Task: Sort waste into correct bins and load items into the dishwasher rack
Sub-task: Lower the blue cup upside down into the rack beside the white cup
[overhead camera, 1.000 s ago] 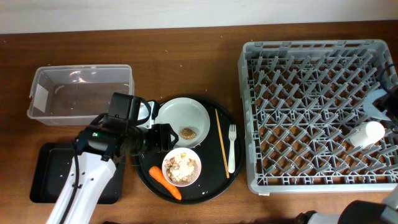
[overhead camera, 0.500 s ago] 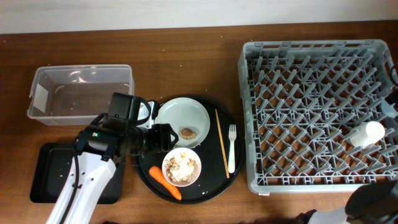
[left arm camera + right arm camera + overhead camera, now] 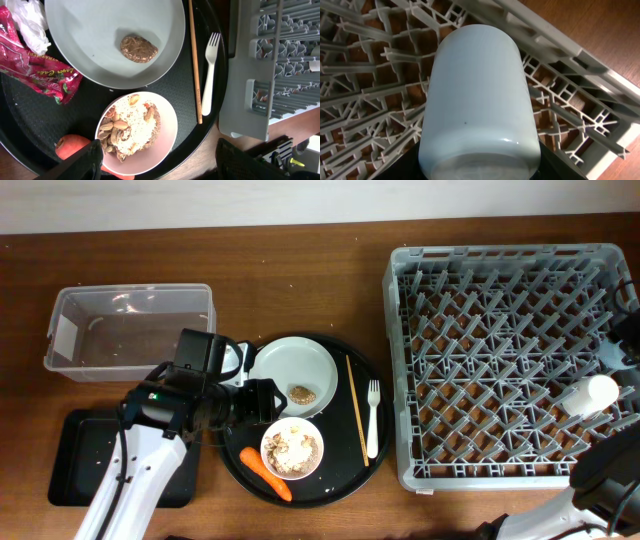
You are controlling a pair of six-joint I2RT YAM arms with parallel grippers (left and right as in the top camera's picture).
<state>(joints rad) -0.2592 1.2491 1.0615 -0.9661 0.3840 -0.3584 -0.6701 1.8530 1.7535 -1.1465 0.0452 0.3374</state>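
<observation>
The blue cup goes down by the rack's side in my right gripper next, which then opens. Another cup lies there with space beside it.
My left gripper [image 3: 165, 162] hangs open over the near edge of the white bowl [image 3: 137, 127] of food scraps, nothing between its fingers [image 3: 90, 161]. An orange carrot [image 3: 72, 147] lies beside the bowl. The pale plate [image 3: 115, 40] holds one brown scrap [image 3: 138, 48]. The red wrapper [image 3: 35, 65] and white tissue [image 3: 30, 20] lie left of the plate, the chopsticks [image 3: 195, 60] and white fork [image 3: 210, 70] right of it. My right gripper [image 3: 480, 165] is shut on the blue cup [image 3: 480, 95], which is held tilted over the dishwasher rack [image 3: 510, 365] near its right wall, beside the white cup lying there.
The food, plate, bowl and fork sit on a large round black tray [image 3: 340, 465]. The clear tub [image 3: 130, 330] stands at the back left and the shallow black tray [image 3: 90, 455] at the front left, partly under my left arm. The right arm [image 3: 610, 470] crosses the rack's front right corner.
The right arm has swung: its part at the rack's right edge is still in the overhead view and the link at the bottom right has come further into view. The white cup and left arm have not moved.
</observation>
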